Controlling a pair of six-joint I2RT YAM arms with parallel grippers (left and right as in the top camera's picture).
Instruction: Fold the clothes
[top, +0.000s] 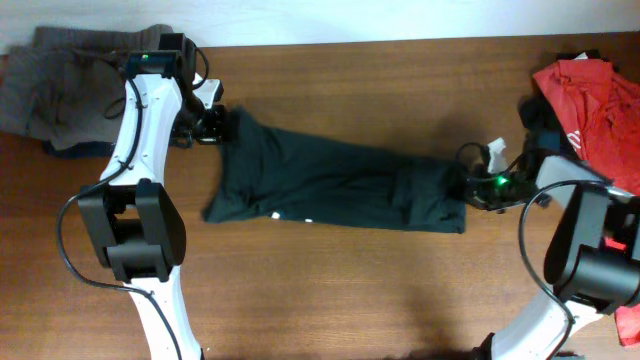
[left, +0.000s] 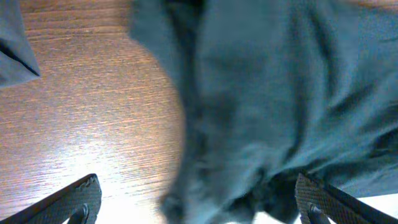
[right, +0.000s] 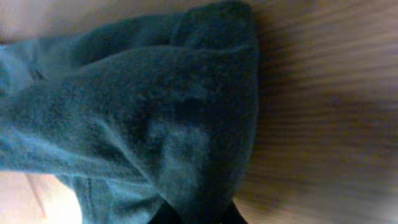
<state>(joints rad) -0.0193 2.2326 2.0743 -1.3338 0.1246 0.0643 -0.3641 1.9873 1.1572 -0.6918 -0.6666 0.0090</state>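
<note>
The T-shirt's bunched corner goes in my right gripper over the T-shirt toward its middle (top: 344, 184) next, since the dark teal T-shirt still lies as a long cloth.
The dark teal T-shirt (top: 330, 185) lies as a long narrow band across the middle of the table, a small white tag (top: 277, 216) on its near edge. My left gripper (top: 212, 125) stands open at the shirt's left end. In the left wrist view its fingertips (left: 81, 199) are wide apart and a fold of the shirt (left: 280, 93) hangs between them. My right gripper (top: 465, 188) is at the shirt's right end. In the right wrist view the right gripper (right: 196, 218) is shut on a bunched corner of the shirt (right: 155, 112).
A grey garment (top: 60, 80) lies crumpled at the back left corner. A red T-shirt (top: 590, 100) is heaped at the far right edge. Bare wooden table (top: 350, 290) shows in front of and behind the dark teal shirt.
</note>
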